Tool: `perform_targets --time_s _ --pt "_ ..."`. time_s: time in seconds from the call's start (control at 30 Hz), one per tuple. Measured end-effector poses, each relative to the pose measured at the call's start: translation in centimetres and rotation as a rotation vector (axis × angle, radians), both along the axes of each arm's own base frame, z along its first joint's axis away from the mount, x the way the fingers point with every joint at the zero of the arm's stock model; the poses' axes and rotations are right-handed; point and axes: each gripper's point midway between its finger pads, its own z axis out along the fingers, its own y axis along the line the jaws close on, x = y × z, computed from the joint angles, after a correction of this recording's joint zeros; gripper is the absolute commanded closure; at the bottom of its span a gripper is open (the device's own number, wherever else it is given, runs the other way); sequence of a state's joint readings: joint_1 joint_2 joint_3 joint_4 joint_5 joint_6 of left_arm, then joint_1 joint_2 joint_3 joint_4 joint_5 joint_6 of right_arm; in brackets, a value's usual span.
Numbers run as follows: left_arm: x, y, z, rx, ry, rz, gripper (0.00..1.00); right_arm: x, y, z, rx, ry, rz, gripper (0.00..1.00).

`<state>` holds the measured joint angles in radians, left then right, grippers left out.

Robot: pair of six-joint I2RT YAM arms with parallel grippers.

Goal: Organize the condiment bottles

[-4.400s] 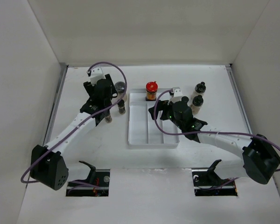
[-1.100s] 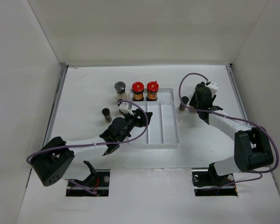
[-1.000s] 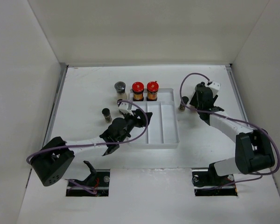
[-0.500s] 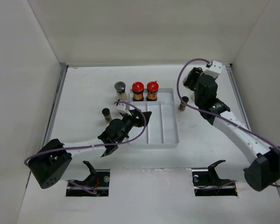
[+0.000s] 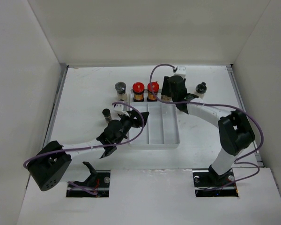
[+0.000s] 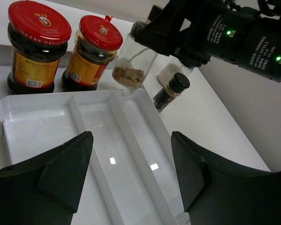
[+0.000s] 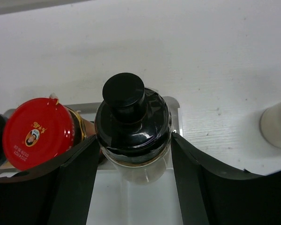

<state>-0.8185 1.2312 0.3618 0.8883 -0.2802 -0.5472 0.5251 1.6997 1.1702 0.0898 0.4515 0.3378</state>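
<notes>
My right gripper holds the black-capped clear jar, and the tray's back corner is open beside the red-capped jars. I should move gently toward those jars and down, and let go of the clear jar there.
My right gripper point(image 5: 168, 95) is shut on a black-capped clear jar point(image 7: 132, 123) with pale bits at its bottom point(image 6: 131, 70). It holds the jar upright at the back right corner of the white tray point(image 5: 152, 145), next to two red-capped brown jars point(image 5: 138, 90) point(image 5: 153, 89). My left gripper point(image 5: 141, 117) is open and empty, low over the tray's left compartments point(image 6: 51, 117). A grey-lidded jar point(image 5: 120, 89) stands left of the red caps. A small dark jar point(image 5: 106, 115) stands left of the tray. A slim dark jar point(image 6: 171, 91) stands right of the tray. A black-capped pale jar point(image 5: 201, 89) stands at the back right.
White walls enclose the table on three sides. The right arm point(image 5: 210, 110) stretches across the table right of the tray. A pale rounded object point(image 7: 276, 124) shows at the right edge of the right wrist view.
My right gripper has swung left from the back right to the tray's back right corner, carrying the black-capped jar. The left gripper has come down from the back left to over the tray.
</notes>
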Motion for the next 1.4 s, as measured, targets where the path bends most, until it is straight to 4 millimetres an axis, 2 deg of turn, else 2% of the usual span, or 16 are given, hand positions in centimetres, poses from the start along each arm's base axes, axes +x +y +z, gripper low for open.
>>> perform_targets --time_s 0.1,0.33,0.57,0.63,0.73,0.8,0.93,1.03,1.1,1.13,1.17,1.2,1.27,1.33,1.4 --pt "0.0 0.0 0.0 0.000 0.000 0.000 0.33 0.3 0.5 -1.0 0.007 0.019 0.009 0.50" --pt "0.1 0.2 0.0 0.000 0.000 0.005 0.33 2.0 1.6 -0.7 0.048 -0.027 0.013 0.49" --pt "0.2 0.2 0.1 -0.004 -0.004 0.006 0.33 2.8 1.5 -2.7 0.030 -0.022 -0.015 0.47" --pt "0.2 0.2 0.1 -0.005 -0.004 0.006 0.33 2.9 1.3 -2.9 0.031 -0.030 -0.024 0.41" --pt "0.2 0.1 0.2 -0.006 -0.005 0.005 0.33 2.8 1.1 -3.2 0.032 -0.037 -0.037 0.23" --pt "0.1 0.1 0.2 -0.007 -0.006 0.005 0.33 2.9 0.9 -3.1 0.036 -0.047 -0.047 0.15" --pt "0.1 0.1 0.4 -0.011 -0.010 0.005 0.33 2.7 0.7 -2.8 0.047 -0.062 -0.055 0.09" --pt "0.1 0.1 0.4 -0.014 -0.011 0.005 0.33 1.9 0.5 -2.0 0.065 -0.069 -0.052 0.12" --pt "0.2 0.1 0.5 -0.017 -0.012 0.005 0.33 1.3 0.1 -0.6 0.089 -0.085 -0.047 0.22" --pt "0.2 0.1 0.5 -0.018 -0.013 0.004 0.33 0.9 0.0 0.3 0.105 -0.097 -0.043 0.32" --pt "0.2 0.1 0.5 -0.018 -0.013 0.004 0.33 0.5 -0.4 1.5 0.124 -0.114 -0.041 0.45" --pt "0.1 0.1 0.5 -0.017 -0.012 0.004 0.33 0.2 -1.0 2.5 0.137 -0.130 -0.045 0.53" --pt "0.1 0.1 0.5 -0.017 -0.012 0.003 0.33 -0.2 -3.3 4.7 0.170 -0.169 -0.083 0.55" --pt "0.1 0.0 0.3 -0.015 -0.009 0.001 0.33 0.0 -6.7 6.4 0.186 -0.201 -0.154 0.47" --pt "0.0 -0.1 0.1 -0.010 -0.004 -0.002 0.33 0.4 -10.4 6.8 0.182 -0.210 -0.240 0.27"
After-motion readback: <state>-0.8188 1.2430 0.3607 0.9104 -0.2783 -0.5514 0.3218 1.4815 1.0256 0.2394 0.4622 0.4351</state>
